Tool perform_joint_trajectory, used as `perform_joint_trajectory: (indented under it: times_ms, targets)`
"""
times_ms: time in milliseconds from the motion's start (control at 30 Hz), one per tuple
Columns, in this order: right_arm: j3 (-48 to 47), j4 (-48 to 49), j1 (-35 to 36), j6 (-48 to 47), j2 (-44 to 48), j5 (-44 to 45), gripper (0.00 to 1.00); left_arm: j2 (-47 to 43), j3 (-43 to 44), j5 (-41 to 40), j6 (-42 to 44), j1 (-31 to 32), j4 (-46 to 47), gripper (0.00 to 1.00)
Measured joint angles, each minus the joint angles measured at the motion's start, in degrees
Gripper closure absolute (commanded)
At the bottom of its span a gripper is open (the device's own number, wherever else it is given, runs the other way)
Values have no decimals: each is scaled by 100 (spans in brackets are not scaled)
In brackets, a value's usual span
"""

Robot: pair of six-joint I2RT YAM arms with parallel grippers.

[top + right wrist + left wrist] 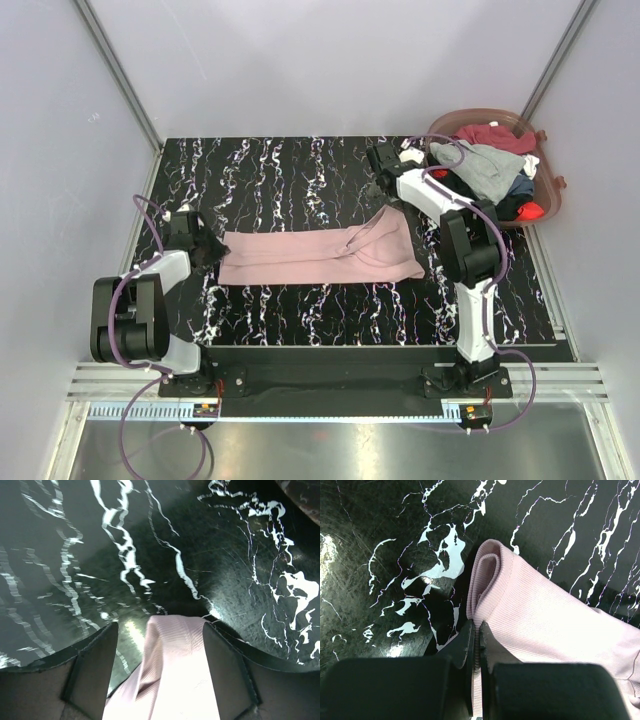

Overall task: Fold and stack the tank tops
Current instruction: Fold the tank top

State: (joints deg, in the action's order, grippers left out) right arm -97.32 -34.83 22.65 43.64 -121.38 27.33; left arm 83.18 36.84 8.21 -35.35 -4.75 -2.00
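Observation:
The near tabletop is bare back from my left gripper and to its right in the top view, so I release the crosswise pink top's end there next.
A dusty pink tank top (320, 257) lies stretched flat across the middle of the black marbled table. My left gripper (212, 250) is at its left end, shut on a folded edge of the pink cloth (530, 615); the fingertips (470, 630) pinch the ribbed fabric. My right gripper (388, 196) is at the top's far right corner, open, with the pink strap (172, 650) lying between its spread fingers (97, 655) and not clamped. Grey (487, 167), maroon (495, 136), black and red tops are heaped in the basket at the back right.
The round brownish translucent basket (553, 190) stands at the table's back right corner, just behind the right arm. Grey walls with metal rails close in the table on the left, back and right.

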Motion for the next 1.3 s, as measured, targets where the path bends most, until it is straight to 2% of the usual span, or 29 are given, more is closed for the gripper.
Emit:
perform_joint_trajectory:
  times_ms: [133,167,200,267,333,367,433,633,700,767,933,1033,1100,1167,1200,1300]
  targets:
    - [-87,-155,0,-66,-284,52,42,0,-24,0,0,0,11,100]
    - [-87,-190,0,-98,-332,72,57,0,-28,0,2,0,4,100]
    - [-79,-223,0,-157,-356,92,65,0,-33,2,2,0,4,100]
    - [-33,-236,0,-186,-361,192,71,0,-35,0,4,0,7,100]
    - [31,-192,0,-223,-337,308,73,0,-37,0,11,0,9,100]
    - [105,-175,0,-258,-299,374,89,-7,-37,0,20,0,7,100]
    - [254,-142,0,-343,-190,503,100,-37,-61,0,37,0,11,100]
    - [1023,234,0,-466,603,719,100,-74,-90,0,39,0,4,100]
    - [1362,422,0,-485,922,723,96,-74,-90,0,39,0,4,100]
    - [1928,846,0,-487,1331,708,91,-74,-90,0,39,0,4,100]
    - [3261,1578,0,-334,2072,612,88,-74,-90,-2,39,0,7,100]
    - [3766,1805,0,-131,2218,540,81,-74,-101,-2,39,0,7,100]
    - [3969,1919,0,-13,2221,444,72,-74,-101,-2,39,0,7,100]
    - [4089,2000,0,48,2221,389,71,-74,-101,-4,39,-2,4,100]
    - [4124,2026,0,79,2221,350,62,-74,-101,-4,39,0,4,100]
    - [4153,2068,0,138,2221,308,48,-74,-101,-4,39,-17,4,100]
